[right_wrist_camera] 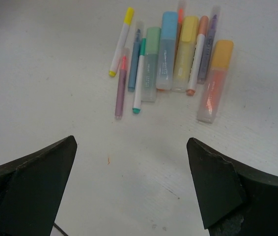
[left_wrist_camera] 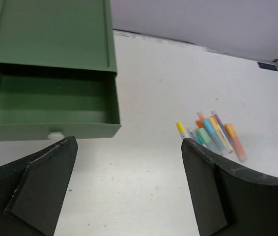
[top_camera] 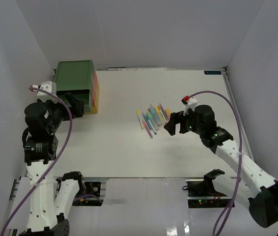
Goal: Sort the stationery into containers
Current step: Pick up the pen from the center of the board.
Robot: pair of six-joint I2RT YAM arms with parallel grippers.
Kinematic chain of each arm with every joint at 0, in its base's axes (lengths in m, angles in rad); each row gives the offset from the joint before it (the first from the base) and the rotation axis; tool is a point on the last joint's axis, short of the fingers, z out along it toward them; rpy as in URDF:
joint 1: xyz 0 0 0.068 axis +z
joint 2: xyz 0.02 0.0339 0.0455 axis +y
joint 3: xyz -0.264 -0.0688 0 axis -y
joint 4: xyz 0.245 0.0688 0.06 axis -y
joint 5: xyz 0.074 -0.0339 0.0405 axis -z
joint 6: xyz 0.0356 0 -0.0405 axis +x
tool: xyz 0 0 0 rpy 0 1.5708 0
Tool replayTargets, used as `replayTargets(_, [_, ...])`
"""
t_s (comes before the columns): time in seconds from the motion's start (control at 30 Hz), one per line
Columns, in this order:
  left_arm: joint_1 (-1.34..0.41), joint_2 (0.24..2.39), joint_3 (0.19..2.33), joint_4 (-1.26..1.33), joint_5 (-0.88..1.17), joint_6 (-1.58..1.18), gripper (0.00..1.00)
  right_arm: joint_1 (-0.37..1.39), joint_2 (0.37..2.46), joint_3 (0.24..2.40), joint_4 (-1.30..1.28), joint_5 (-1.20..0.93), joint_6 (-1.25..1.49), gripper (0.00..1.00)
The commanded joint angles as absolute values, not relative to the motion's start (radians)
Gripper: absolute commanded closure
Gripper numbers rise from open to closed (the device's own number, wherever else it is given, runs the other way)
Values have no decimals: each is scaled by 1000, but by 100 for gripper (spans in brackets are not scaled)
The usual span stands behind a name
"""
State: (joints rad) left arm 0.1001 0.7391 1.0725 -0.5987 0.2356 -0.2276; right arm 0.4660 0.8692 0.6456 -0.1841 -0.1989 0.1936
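My right gripper goes down toward the right in the wrist view onto the orange highlighter's near end (right_wrist_camera: 208, 111) next, since it sticks out past its closest neighbours.
The stationery (top_camera: 152, 118) is a tight cluster of several pastel pens and highlighters lying flat right of the table's centre. Up close they lie side by side (right_wrist_camera: 171, 54), with an orange highlighter (right_wrist_camera: 215, 81) at the right end and a thin yellow-capped pen (right_wrist_camera: 121, 42) at the left. My right gripper (top_camera: 174, 123) hovers just right of them, open (right_wrist_camera: 131, 142), holding nothing. The containers (top_camera: 75, 73) stand stacked at the back left. The green top drawer (left_wrist_camera: 50, 105) is pulled out and empty, its white knob (left_wrist_camera: 55, 135) just ahead of my open, empty left gripper (left_wrist_camera: 129, 142).
White walls (top_camera: 16, 59) close in the table on the left, back and right. Beneath the green box, the orange-red and yellow sides (top_camera: 96, 93) of the lower drawers show. A purple cable (top_camera: 237, 128) arcs over the right arm. A small dark label (top_camera: 211, 73) lies at the back right.
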Motion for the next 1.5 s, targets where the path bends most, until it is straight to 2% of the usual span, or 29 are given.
replayTargets(0.0, [63, 698, 1097, -620, 305, -256, 2, 471, 998, 744, -199, -129, 137, 0])
replayTargets(0.07, [37, 658, 1069, -585, 331, -250, 2, 472, 1095, 787, -199, -107, 123, 1])
replayTargets(0.1, [29, 643, 1037, -574, 359, -242, 2, 476, 1126, 801, -195, -77, 120, 5])
replayTargets(0.3, [-43, 568, 950, -549, 344, -218, 2, 466, 1308, 870, -181, 83, 112, 17])
replayTargets(0.73, [-94, 535, 871, -551, 336, -245, 2, 414, 1614, 931, -169, 94, 109, 42])
replayTargets(1.13, [-94, 552, 865, -549, 359, -270, 2, 413, 1690, 931, -144, 103, 80, 40])
replayTargets(1.27, [-92, 560, 861, -549, 367, -282, 2, 414, 1710, 934, -140, 114, 77, 43])
replayTargets(1.37, [-94, 565, 867, -551, 368, -311, 2, 414, 1710, 931, -138, 112, 74, 53])
replayTargets(1.47, [-94, 581, 883, -551, 383, -348, 2, 413, 1689, 927, -143, 121, 71, 69])
